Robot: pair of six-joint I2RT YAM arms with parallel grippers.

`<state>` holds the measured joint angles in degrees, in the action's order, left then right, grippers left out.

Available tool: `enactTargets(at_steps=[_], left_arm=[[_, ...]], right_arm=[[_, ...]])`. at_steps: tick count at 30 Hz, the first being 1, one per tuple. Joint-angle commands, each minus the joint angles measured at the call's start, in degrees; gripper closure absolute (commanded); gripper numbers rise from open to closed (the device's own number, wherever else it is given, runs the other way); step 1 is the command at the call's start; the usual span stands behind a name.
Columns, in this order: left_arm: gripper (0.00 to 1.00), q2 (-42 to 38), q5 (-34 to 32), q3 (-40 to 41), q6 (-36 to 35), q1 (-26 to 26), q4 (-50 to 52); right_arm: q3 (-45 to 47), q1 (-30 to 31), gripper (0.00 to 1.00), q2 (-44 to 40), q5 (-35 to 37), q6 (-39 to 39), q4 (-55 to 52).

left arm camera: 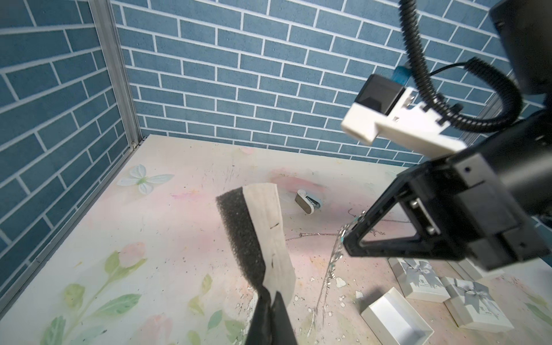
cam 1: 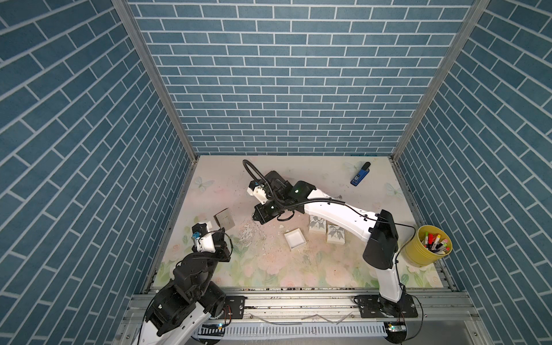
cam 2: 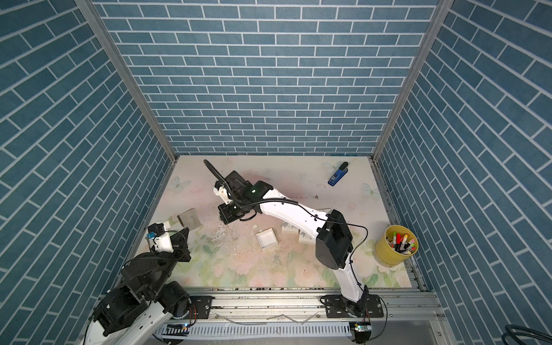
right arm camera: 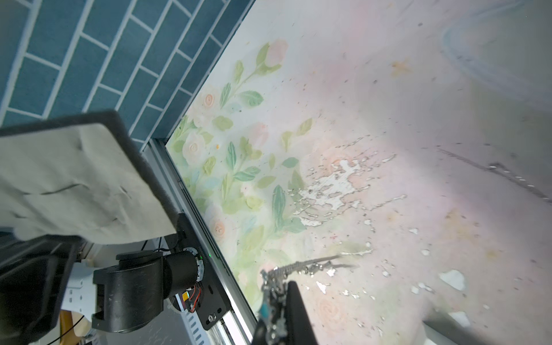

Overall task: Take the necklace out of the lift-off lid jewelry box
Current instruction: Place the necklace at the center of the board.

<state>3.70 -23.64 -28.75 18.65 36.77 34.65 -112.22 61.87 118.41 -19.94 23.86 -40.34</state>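
Observation:
My right gripper lowers outward past the peeled patch next and releases the necklace [right arm camera: 298,264]. Clear tabletop [right arm camera: 440,110] beside the thin chain lies below and outward of the gripper.
My right gripper [cam 1: 255,216] [right arm camera: 277,283] is shut on the silver necklace [cam 1: 254,228] [right arm camera: 298,264], whose chain hangs down over the table. In the left wrist view the necklace [left arm camera: 331,263] dangles from the right gripper [left arm camera: 348,239]. The white jewelry box [cam 1: 294,238] [left arm camera: 394,316] stands open to the right of the hanging chain, with its inside bare. My left gripper [cam 1: 222,229] [left arm camera: 270,294] is shut on a square foam pad [cam 1: 224,220] [left arm camera: 263,215] with a beige face, held up at the left of the table.
Two white boxes with grey bows [cam 1: 317,224] [cam 1: 336,234] sit right of the open box, under the right arm. A yellow cup of markers [cam 1: 425,248] stands at the right edge. A blue stapler [cam 1: 360,174] lies at the back right. A second thin chain [cam 2: 301,197] lies on the table.

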Motion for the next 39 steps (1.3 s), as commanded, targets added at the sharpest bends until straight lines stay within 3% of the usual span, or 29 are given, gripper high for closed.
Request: enactTargets(at_steps=[1,21,39], left_arm=[[1.0,-0.54,-1.58,-1.05,0.12,0.28,2.3],[1.0,-1.95,-2.19,1.3,0.57,0.24,2.81],[1.0,0.07,0.25,5.0,2.61,0.23,-0.65]], right_arm=[[-2.96,1.69,1.0,2.94,-3.31,1.78,-0.27],[-14.95,0.46,1.0,17.53,-8.09,1.55,-3.67],[-24.26,-7.5,1.0,27.36,-8.18,-1.48,-5.37]])
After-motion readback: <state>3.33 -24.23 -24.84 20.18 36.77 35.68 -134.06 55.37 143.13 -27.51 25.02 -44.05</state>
